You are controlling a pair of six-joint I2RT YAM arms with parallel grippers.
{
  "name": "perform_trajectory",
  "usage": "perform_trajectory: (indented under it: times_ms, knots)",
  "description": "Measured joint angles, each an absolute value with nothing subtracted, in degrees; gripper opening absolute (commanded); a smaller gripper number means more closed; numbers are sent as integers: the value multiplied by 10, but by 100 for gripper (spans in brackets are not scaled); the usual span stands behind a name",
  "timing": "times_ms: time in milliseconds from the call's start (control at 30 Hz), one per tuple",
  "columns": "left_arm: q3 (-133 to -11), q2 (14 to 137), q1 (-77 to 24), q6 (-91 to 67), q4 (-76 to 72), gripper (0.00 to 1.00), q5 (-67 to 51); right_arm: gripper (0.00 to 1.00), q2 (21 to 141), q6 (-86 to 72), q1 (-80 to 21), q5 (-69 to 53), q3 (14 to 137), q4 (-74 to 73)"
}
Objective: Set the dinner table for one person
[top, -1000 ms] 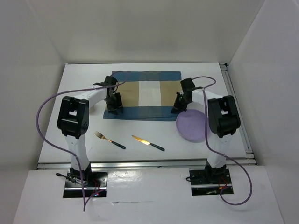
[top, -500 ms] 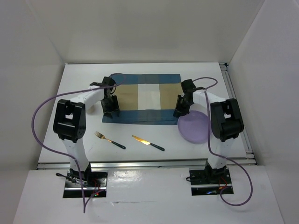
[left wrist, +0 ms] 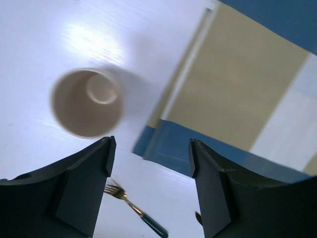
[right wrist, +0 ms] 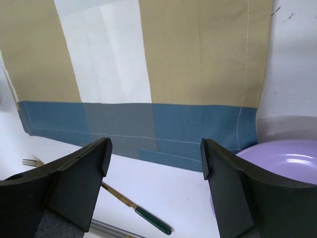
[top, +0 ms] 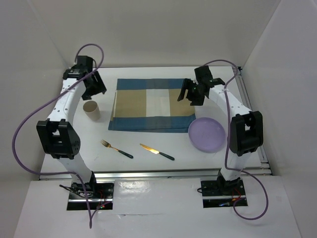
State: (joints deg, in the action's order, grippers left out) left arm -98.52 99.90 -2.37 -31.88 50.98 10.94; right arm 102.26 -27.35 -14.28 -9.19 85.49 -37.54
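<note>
The purple plate is still beside the mat. My right gripper should next swing back past the mat's edge, then turn and lower onto the plate's outer rim.
The dinner table is a white tabletop. A blue, beige and white striped placemat lies flat on its middle. A beige cup stands upright just left of the mat. A purple plate sits by the mat's near right corner. A fork and a knife, both green-handled, lie in front of the mat. My left gripper hangs open and empty above the cup. My right gripper hangs open and empty over the mat's right end.
An aluminium rail runs along the table's right edge and another along the near edge. White walls enclose the table on three sides. Purple cables loop from both arms.
Both grippers opened, let go of the placemat's near corners and rose toward the back of the table. The left arm swung out left, uncovering the cup.
</note>
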Motion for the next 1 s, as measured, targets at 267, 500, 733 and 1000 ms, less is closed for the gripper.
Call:
perform_trajectory:
  times_ms: [267, 500, 733, 1000]
  knots:
    - [-985, 1020, 39, -317, 525, 83, 123, 84, 1017, -271, -143, -98, 848, -384]
    - [-985, 1067, 38, -317, 524, 80, 117, 84, 1017, -271, -143, -102, 843, -386]
    - [-973, 1052, 38, -317, 519, 80, 116, 84, 1004, -279, -140, -67, 807, -384]
    - [-955, 967, 34, -314, 519, 80, 92, 84, 808, -381, -67, 15, 642, -422]
